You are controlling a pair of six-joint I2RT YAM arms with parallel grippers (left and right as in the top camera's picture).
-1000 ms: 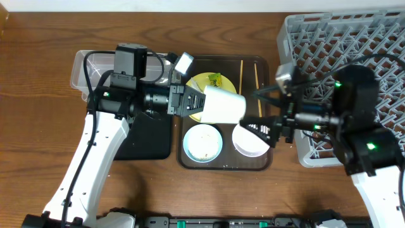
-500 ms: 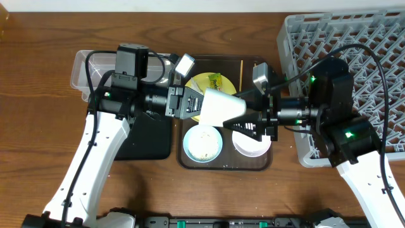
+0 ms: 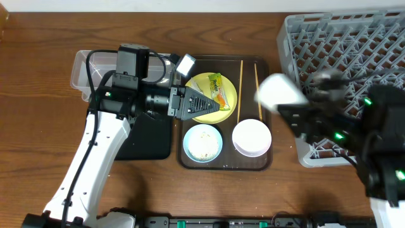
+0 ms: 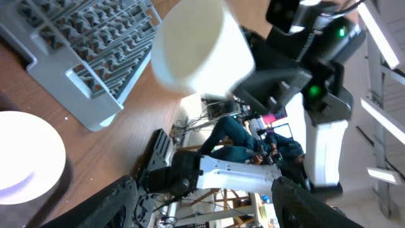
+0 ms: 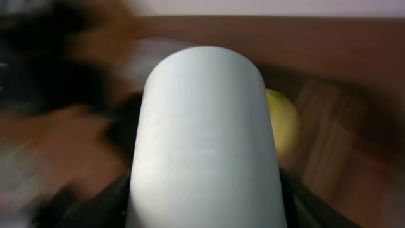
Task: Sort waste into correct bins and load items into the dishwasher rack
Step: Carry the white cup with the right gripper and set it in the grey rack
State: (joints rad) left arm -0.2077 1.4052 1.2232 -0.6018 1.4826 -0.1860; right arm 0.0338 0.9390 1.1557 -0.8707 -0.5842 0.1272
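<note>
I should move my right gripper over the rack's near corner by the tray, tilt it down and release the cup, as the cup hangs outside the dishwasher rack.
The small white cup hangs in the air between the brown tray and the grey dishwasher rack, with my right gripper shut on it. In the right wrist view the cup fills the space between my right gripper's fingers. My left gripper stands open and empty above the yellow plate, which carries the green-and-orange wrapper. In the left wrist view the cup is close to the camera.
The brown tray holds a light blue bowl with rice, a white bowl and two chopsticks. At the left stand the clear tub and the black tray under my left arm.
My left gripper let go of the cup as the right gripper shut on it. The right arm then carried the cup to the right, toward the rack.
</note>
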